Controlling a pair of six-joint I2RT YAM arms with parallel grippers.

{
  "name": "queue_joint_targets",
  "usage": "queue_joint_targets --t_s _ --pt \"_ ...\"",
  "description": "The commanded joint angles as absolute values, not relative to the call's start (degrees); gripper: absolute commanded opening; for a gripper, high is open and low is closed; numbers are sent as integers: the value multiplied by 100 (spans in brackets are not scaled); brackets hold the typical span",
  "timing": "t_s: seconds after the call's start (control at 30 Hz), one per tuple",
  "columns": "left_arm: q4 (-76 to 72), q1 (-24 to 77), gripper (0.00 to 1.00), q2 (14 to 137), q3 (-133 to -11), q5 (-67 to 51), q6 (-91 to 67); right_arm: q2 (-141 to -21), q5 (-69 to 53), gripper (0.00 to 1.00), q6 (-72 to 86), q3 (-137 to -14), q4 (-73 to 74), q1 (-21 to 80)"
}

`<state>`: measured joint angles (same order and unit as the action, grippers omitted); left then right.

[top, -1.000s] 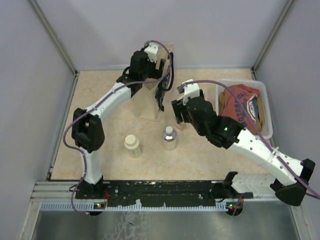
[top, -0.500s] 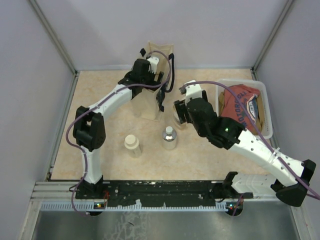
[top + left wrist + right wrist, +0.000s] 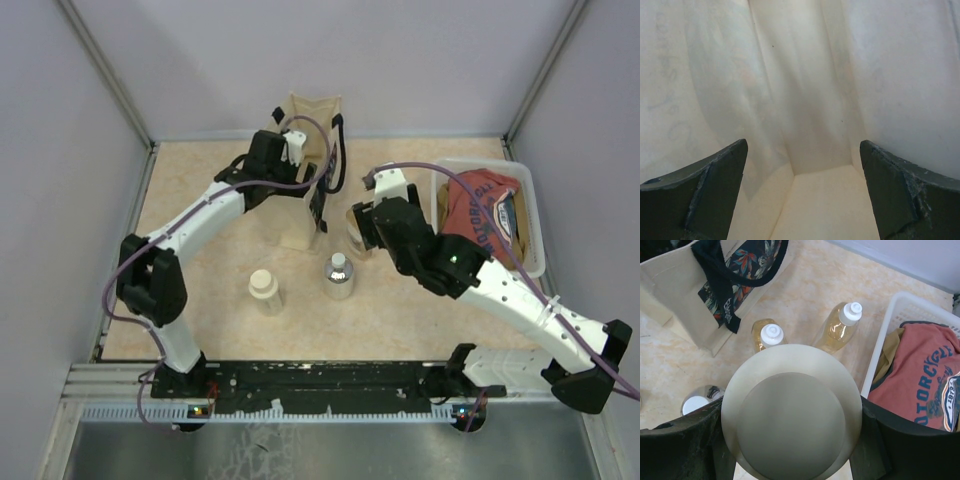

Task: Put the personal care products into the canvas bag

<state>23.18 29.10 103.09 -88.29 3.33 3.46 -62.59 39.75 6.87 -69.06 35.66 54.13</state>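
Observation:
Next, my right gripper swings outward, left in the top view, to the bag's open far end, lowers the jar inside and lets go.
The canvas bag [image 3: 303, 215] stands upright at the back middle, with navy handles. My left gripper [image 3: 292, 152] reaches into its mouth; the left wrist view shows only the bag's cream inner walls [image 3: 805, 75], and my left gripper [image 3: 802, 147] is open and empty. My right gripper [image 3: 362, 232] hovers right of the bag, shut on a squat cream jar [image 3: 791, 417]. Below it stand two amber bottles [image 3: 771, 335] [image 3: 842, 325] with white caps. Another cream jar [image 3: 264, 290] and the round clear bottle [image 3: 338, 276] stand in front of the bag.
A white plastic tub [image 3: 535, 235] with a red shirt [image 3: 485, 210] sits at the right; its rim [image 3: 884, 337] lies close beside the amber bottles. Grey walls enclose the table at the back and on both sides.
My left gripper has dropped from above the bag's top down into its mouth, and the bag's upper edge now shows behind it. The right arm with the jar has barely moved.

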Motion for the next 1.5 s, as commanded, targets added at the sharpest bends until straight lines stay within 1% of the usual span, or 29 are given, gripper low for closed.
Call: queue_joint_targets --t_s 0.0,0.43,0.53,0.67,0.8,0.93,1.03,1.1,1.17,1.23,1.47 --pt "2558 2905 99 9670 -8351 -90 99 -6195 4119 5 702 -7344 2842 5255" --pt "2590 2963 99 8636 -7136 -538 -334 -6927 3202 3 -64 -7879 1744 4658" --pt "2630 3024 99 8416 -6958 -503 -395 -7237 2928 1 -182 -8247 1674 4405" --pt "2631 3041 99 8062 -6911 -465 -421 -7540 2644 0 -356 -8720 1457 4205" --pt "2579 3071 99 7744 -7118 -568 -439 -7761 2415 0 -470 -9052 1225 4148" --pt "2056 3077 99 7315 -7130 -490 -451 -7904 2006 0 -575 -9188 854 4148" --pt "1542 3079 99 6977 -7022 -221 -441 -7933 1600 0 -646 -9044 268 4148" --pt "1583 3077 99 6858 -7120 455 -452 -8039 1415 0 -684 -9069 -42 4147" --pt "1771 3081 99 6801 -7267 1403 -377 -8223 1255 0 -703 -9226 -154 4148" --pt "1812 3073 99 6768 -7319 1918 -239 -8422 1049 0 -722 -9379 -280 4146" --pt "1881 3044 99 6950 -7154 2469 -155 -9221 461 0 -816 -9824 -723 4148"
